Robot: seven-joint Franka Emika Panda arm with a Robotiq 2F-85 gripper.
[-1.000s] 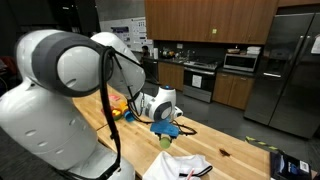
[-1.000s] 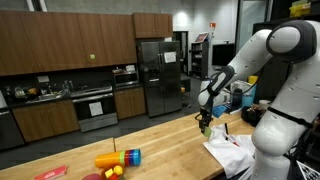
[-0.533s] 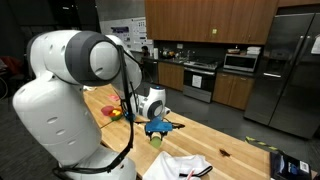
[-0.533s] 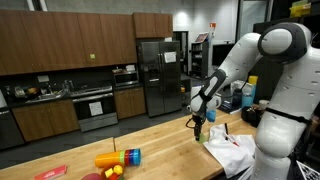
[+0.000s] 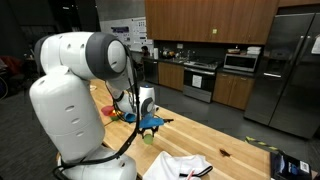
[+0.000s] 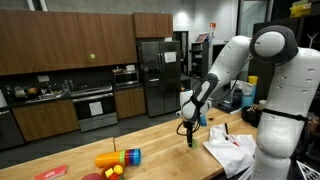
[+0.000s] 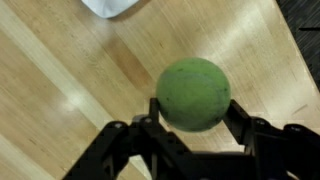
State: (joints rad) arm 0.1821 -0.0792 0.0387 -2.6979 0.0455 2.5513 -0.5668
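My gripper should bring the green ball toward the colourful toys and set it down on the bare tabletop short [image 6: 168,160] of them, as that wood is clear.
My gripper [image 7: 193,112] is shut on a green ball [image 7: 193,93] and holds it above the wooden table [image 7: 70,70]. In both exterior views the gripper [image 5: 149,130] [image 6: 189,131] hangs over the middle of the table with the green ball [image 5: 148,138] [image 6: 190,137] at its tip. A white cloth [image 5: 182,166] [image 6: 229,149] lies on the table beside it; a corner of the cloth shows at the top of the wrist view [image 7: 118,7].
Colourful toys, a yellow and blue cylinder [image 6: 119,158] and red and yellow items [image 5: 113,111], lie toward one end of the table. Kitchen cabinets, an oven [image 6: 95,107] and a steel fridge [image 6: 157,77] stand behind. A dark box [image 5: 289,165] sits at the table's corner.
The arm has carried the green ball along the table, away from the white cloth and toward the colourful toys. The grip on the ball is unchanged.
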